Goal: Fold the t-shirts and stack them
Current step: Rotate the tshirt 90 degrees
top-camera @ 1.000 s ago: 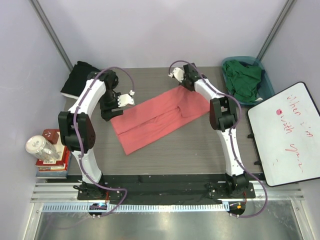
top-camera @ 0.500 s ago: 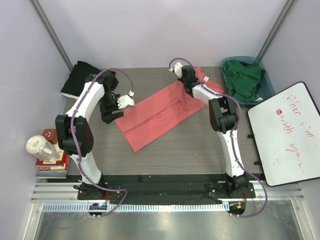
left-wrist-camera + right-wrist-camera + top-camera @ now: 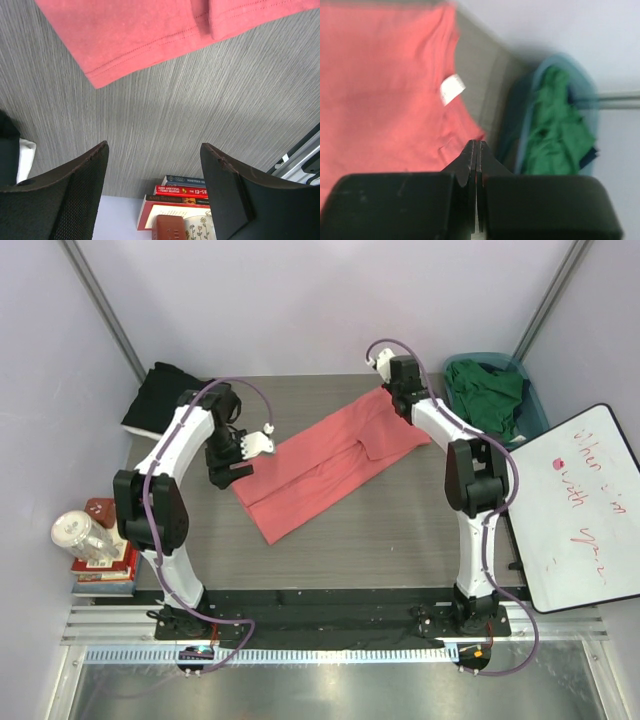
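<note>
I will next bring my left gripper down over the bare tabletop toward the hem corner of the coral-pink t-shirt (image 3: 99, 81) and close it. That corner lies below, just beyond the gripper's fingers.
The coral-pink t-shirt (image 3: 320, 465) lies slantwise across the table, its white tag (image 3: 452, 89) showing in the right wrist view. My right gripper (image 3: 398, 398) is at the shirt's far right end, fingers (image 3: 472, 155) pressed shut; they pinch the shirt's edge. Open over bare table, my left gripper (image 3: 224, 470) hangs just off the shirt's near left end (image 3: 130, 45), with nothing between its fingers (image 3: 85, 175). The dark green t-shirt (image 3: 488, 398) is bunched in the teal basket (image 3: 540, 70). A black t-shirt (image 3: 160, 395) lies at the back left corner.
The teal basket (image 3: 536, 412) stands at the back right. A whiteboard (image 3: 570, 510) leans at the right edge. A stack of books (image 3: 105, 565) with a jar (image 3: 82, 535) sits off the table's left side, also in the left wrist view as books (image 3: 192, 192).
My right gripper has swung back and right to the shirt's far end, staying shut. The shirt slid slightly right and its right end still lies on the table. The left gripper barely moved.
</note>
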Robot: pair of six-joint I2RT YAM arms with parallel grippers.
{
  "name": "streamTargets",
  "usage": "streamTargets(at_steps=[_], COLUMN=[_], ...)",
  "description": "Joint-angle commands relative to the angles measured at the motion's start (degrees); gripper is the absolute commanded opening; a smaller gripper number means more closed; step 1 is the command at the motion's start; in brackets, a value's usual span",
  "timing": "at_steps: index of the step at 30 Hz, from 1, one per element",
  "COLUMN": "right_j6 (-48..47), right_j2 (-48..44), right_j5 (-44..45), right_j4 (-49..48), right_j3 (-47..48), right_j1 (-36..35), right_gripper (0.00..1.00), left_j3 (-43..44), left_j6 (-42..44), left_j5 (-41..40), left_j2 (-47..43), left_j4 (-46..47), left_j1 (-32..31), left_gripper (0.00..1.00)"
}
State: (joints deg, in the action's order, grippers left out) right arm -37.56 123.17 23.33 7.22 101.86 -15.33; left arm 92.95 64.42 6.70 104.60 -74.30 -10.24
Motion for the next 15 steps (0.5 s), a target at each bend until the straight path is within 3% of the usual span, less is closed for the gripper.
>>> streamTargets(at_steps=[1, 6, 9, 10, 13, 15], right_j6=[0.3, 1.8, 2.7, 2.8, 3.0, 3.2], right_j2=[5.4, 7.7, 6.8, 6.6, 5.1, 4.6], right_j5=[0.3, -0.8, -1.6, -1.9, -2.1, -2.0], right_j4=[5.2, 5.7, 6.0, 6.1, 6.1, 6.1], right_j3=[3.4, 7.6, 6.9, 6.5, 4.8, 3.8], right_j1=[0.9, 1.0, 1.0, 1.0, 1.0, 1.0], right_gripper=[0.01, 0.01, 0.01, 0.01, 0.01, 0.01], left_j3=[-0.7, -3.5, -2.5, -2.2, -0.1, 1.4], left_j6=[-0.8, -0.6, -1.1, -1.2, -2.7, -3.2], left_j5=[1.7, 1.9, 2.1, 2.2, 3.8, 5.0], left_j2=[-2.2, 2.1, 4.7, 6.3, 9.4, 10.8], left_j4=[1.3, 8.6, 12.2, 12.7, 14.1, 13.8], left_j1=[-0.3, -0.5, -0.6, -0.7, -0.7, -0.9], left_gripper=[0.74, 0.70, 0.51, 0.31, 0.00, 0.00])
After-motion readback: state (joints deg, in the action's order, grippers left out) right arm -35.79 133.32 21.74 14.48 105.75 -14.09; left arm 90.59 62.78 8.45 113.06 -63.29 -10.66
